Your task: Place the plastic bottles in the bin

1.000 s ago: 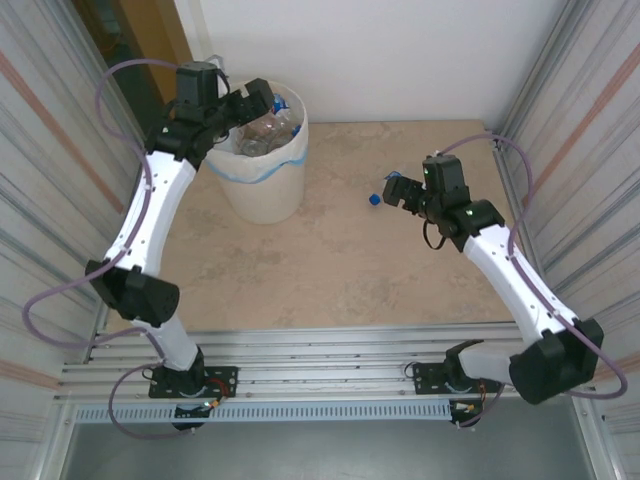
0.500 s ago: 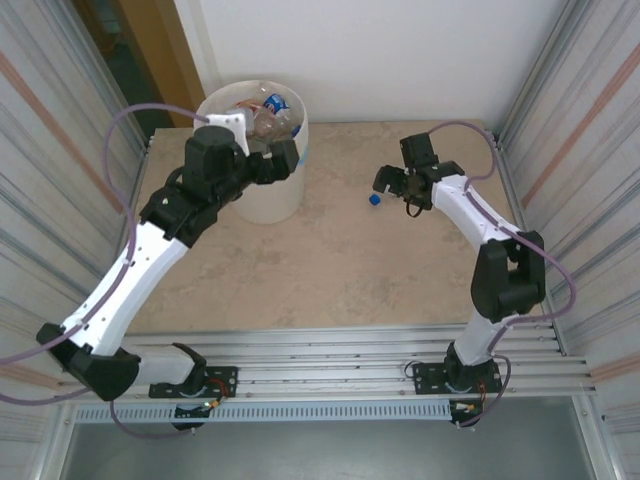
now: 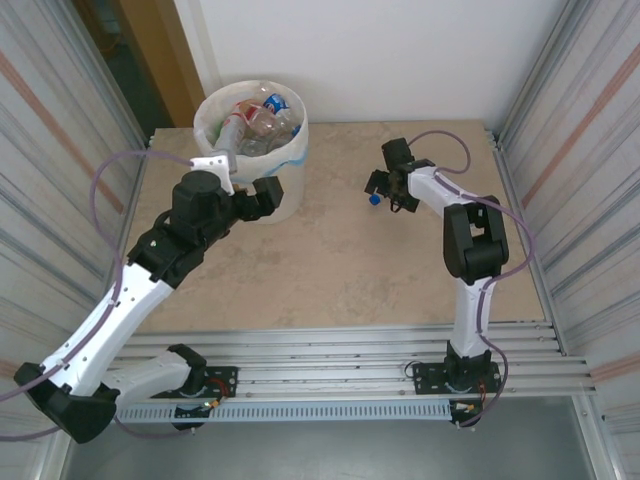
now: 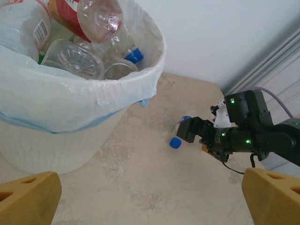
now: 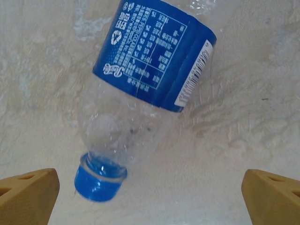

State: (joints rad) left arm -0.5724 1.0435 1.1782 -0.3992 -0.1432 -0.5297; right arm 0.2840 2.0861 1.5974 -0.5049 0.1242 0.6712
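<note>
The bottle lies flat beneath the fingers of my right gripper. I need to move that gripper down and a little outward onto the bottle's clear part between cap and label (image 5: pixel 123 119).
One clear plastic bottle (image 5: pixel 150 70) with a blue label and blue cap (image 5: pixel 99 180) lies on its side on the table. My right gripper (image 5: pixel 150 197) hangs open right above it, one finger on each side of the cap end, touching nothing. From the top view the bottle's blue cap (image 3: pixel 373 198) pokes out left of my right gripper (image 3: pixel 385 188). The cream bin (image 3: pixel 290 170) with its whitish bag stands at the far left, holding several plastic bottles (image 3: pixel 255 120). My left gripper (image 3: pixel 262 195) is open and empty, just in front of the bin (image 4: pixel 70 103).
Ribbed metal walls (image 3: pixel 580 130) close in both sides of the tan table (image 3: pixel 330 270), and a white wall lies at the back. In the left wrist view my right gripper (image 4: pixel 197 131) and its cable sit beside the blue cap (image 4: pixel 175 143).
My left arm has pulled back from over the bin to its near side, still open. My right arm has stretched farther out and left, over the lying bottle.
</note>
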